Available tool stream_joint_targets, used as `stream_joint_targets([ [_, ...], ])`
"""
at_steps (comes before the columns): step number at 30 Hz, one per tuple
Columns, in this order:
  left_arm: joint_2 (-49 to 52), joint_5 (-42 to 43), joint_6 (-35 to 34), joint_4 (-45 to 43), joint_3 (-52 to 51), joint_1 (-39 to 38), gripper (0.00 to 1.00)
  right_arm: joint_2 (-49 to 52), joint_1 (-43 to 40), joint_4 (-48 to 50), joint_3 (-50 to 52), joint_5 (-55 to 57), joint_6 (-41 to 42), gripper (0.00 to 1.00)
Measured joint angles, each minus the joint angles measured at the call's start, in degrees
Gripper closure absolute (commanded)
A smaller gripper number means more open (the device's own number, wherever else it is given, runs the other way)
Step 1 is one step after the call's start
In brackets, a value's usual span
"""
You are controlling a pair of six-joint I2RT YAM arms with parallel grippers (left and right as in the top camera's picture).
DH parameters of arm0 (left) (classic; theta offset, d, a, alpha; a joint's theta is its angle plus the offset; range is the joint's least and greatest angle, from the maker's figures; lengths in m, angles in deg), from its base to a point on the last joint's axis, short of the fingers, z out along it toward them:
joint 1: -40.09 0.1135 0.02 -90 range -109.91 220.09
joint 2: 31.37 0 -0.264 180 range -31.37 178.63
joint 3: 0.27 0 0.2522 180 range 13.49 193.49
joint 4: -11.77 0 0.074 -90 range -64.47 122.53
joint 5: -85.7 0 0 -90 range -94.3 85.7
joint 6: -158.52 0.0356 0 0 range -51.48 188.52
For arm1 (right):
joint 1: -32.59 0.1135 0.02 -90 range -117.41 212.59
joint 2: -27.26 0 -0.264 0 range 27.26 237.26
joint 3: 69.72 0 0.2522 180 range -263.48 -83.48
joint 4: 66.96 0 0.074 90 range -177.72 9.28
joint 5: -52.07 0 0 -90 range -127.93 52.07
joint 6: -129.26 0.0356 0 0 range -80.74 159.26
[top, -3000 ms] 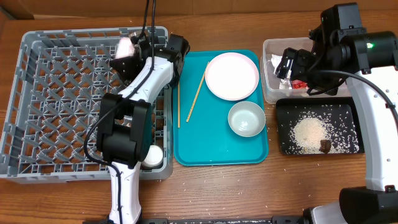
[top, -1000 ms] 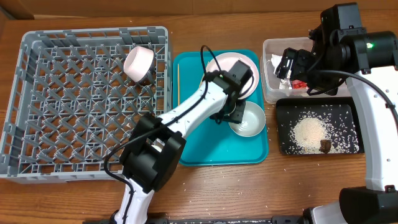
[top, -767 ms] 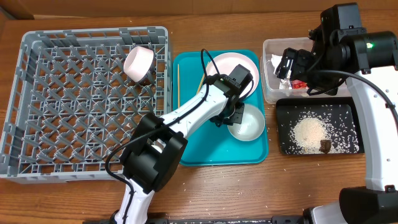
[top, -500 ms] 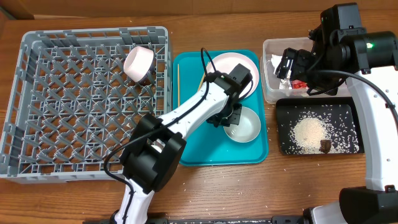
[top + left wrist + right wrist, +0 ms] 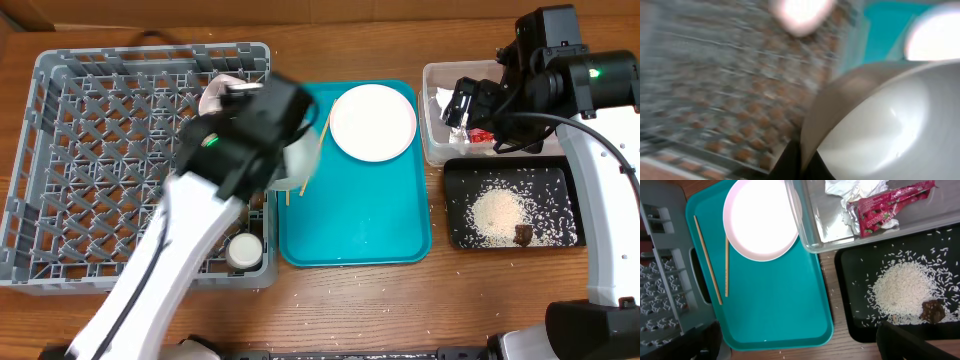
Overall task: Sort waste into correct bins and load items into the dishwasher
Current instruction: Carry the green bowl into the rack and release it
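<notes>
The empty rack wires are below my left gripper and to its left in the overhead view. I need to tilt and lower my left gripper next and release the bowl (image 5: pixel 296 166) among them.
My left gripper (image 5: pixel 281 142) is shut on the rim of the white bowl (image 5: pixel 296 166), held in the air at the right edge of the grey dishwasher rack (image 5: pixel 100 170); the arm is motion-blurred. In the left wrist view the bowl (image 5: pixel 880 125) fills the right side, its rim pinched between my dark fingers (image 5: pixel 792 162). A small white cup (image 5: pixel 220 96) lies in the rack. The white plate (image 5: pixel 373 122) and two chopsticks (image 5: pixel 318 150) lie on the teal tray (image 5: pixel 370 225). My right gripper (image 5: pixel 465 105) hovers open over the clear tub (image 5: pixel 431 150).
The clear tub (image 5: pixel 810 235) holds a crumpled napkin (image 5: pixel 845 190) and a red wrapper (image 5: pixel 885 205). The black tray (image 5: pixel 850 280) below it holds rice (image 5: pixel 902 290) and a brown lump (image 5: pixel 932 310). Stray rice grains lie on the wooden table near the teal tray.
My left gripper closed on the bowl's rim, lifted it off the teal tray and swung it left to the rack's edge. The right arm has not moved.
</notes>
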Motion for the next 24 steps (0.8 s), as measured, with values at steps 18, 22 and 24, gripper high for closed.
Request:
stream_joint_targets([
  [18, 6.1, -50.3, -19.3, -21.1, -30.8, 6.1, 0.96, 0.0, 0.0, 0.0, 0.0, 0.0, 0.0, 0.0],
  [22, 11.1, -52.7, -19.5, -22.8, -30.8, 9.7, 0.96, 0.0, 0.0, 0.0, 0.0, 0.0, 0.0, 0.0],
  [24, 13.3, -53.2, -19.5, -23.4, -30.8, 10.6, 0.96, 0.0, 0.0, 0.0, 0.0, 0.0, 0.0, 0.0],
])
